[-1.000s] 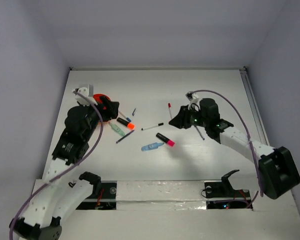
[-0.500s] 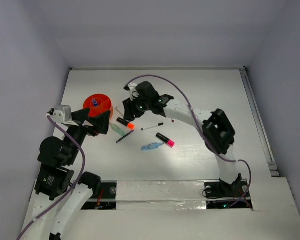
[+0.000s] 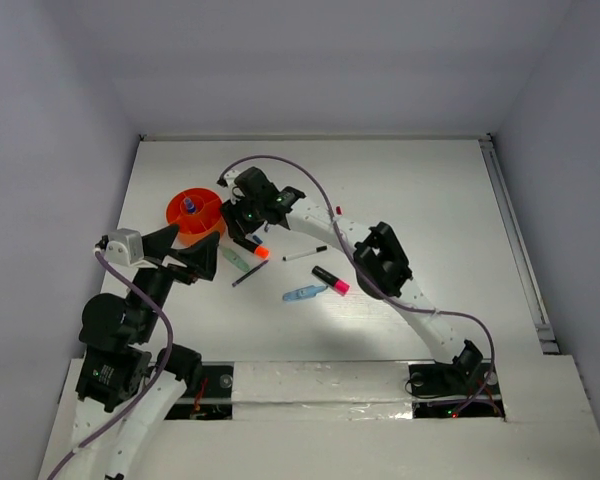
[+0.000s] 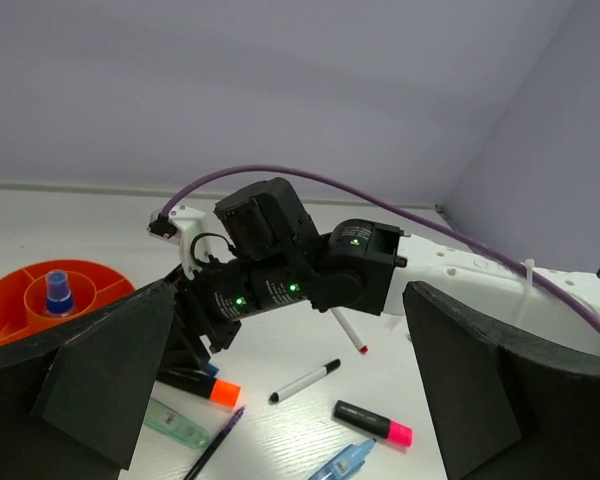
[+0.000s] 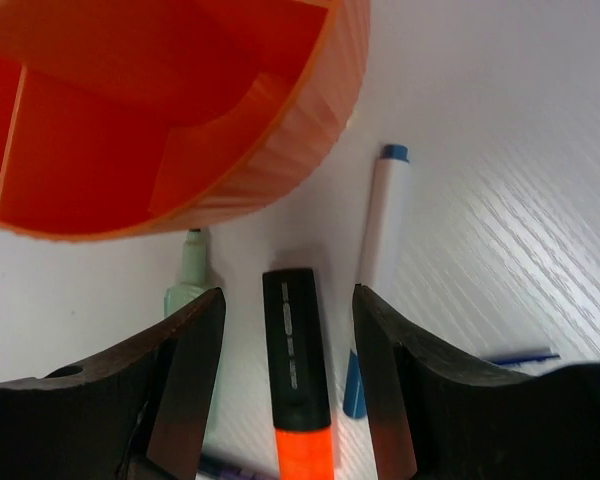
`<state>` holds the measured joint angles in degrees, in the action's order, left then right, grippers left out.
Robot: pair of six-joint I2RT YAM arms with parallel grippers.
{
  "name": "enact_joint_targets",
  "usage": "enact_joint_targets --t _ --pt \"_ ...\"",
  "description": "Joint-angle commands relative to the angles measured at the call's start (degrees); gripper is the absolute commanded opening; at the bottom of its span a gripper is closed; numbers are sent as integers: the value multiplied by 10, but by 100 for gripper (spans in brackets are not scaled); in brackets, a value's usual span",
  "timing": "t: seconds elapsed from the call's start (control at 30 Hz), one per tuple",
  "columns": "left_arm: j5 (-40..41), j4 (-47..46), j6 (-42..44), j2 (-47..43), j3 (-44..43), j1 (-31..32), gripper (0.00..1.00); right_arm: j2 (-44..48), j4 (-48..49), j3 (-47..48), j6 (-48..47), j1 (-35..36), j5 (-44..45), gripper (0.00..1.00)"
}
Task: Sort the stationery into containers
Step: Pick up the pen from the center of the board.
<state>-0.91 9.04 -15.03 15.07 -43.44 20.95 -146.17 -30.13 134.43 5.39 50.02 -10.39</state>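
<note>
The black highlighter is still below the robot's open fingertips, so the right gripper will move down onto its black end [image 5: 291, 300] beside the orange cup and close.
The orange cup [image 3: 208, 200] stands at the back left with a blue-capped bottle [image 3: 188, 205] in one compartment. My right gripper [image 3: 242, 232] is open and low beside the cup. Its fingers [image 5: 185, 380] straddle a black highlighter with an orange cap [image 5: 298, 370] lying on the table. A white pen with a blue cap [image 5: 382, 215] and a green marker [image 5: 187, 272] lie either side of it. My left gripper [image 3: 185, 250] is open and empty, raised near the cup's front. The left wrist view shows the cup [image 4: 20, 300] and the right gripper [image 4: 195, 335].
More stationery lies mid-table: a purple pen [image 3: 250, 274], a white pen with a black cap [image 3: 305, 253], a pink-capped highlighter [image 3: 330, 279], a blue marker [image 3: 305, 294], a red-tipped pen [image 3: 339, 212]. The right arm stretches across the table over them.
My right arm has swung from the right middle of the table to the cup and come down over the orange-capped highlighter. My left arm has drawn back from the cup toward the near left.
</note>
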Motion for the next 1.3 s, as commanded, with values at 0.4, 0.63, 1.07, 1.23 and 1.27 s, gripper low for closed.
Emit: enact_joint_targets --t 0.4,0.63,1.07,1.23,1.27 --pt "22 -39 18 -3 21 1 99 -40 -19 51 -46 34 64 51" --pt "21 -39 18 -2 22 -4 99 -44 -12 32 -84 50 104 46" --pt "19 -36 19 3 22 -4 99 -68 -2 51 -119 55 139 42" --pt "19 -35 19 4 22 -9 99 -72 2 41 -130 55 153 37" --pt "19 -35 19 4 23 -9 99 -72 3 37 -135 55 156 35"
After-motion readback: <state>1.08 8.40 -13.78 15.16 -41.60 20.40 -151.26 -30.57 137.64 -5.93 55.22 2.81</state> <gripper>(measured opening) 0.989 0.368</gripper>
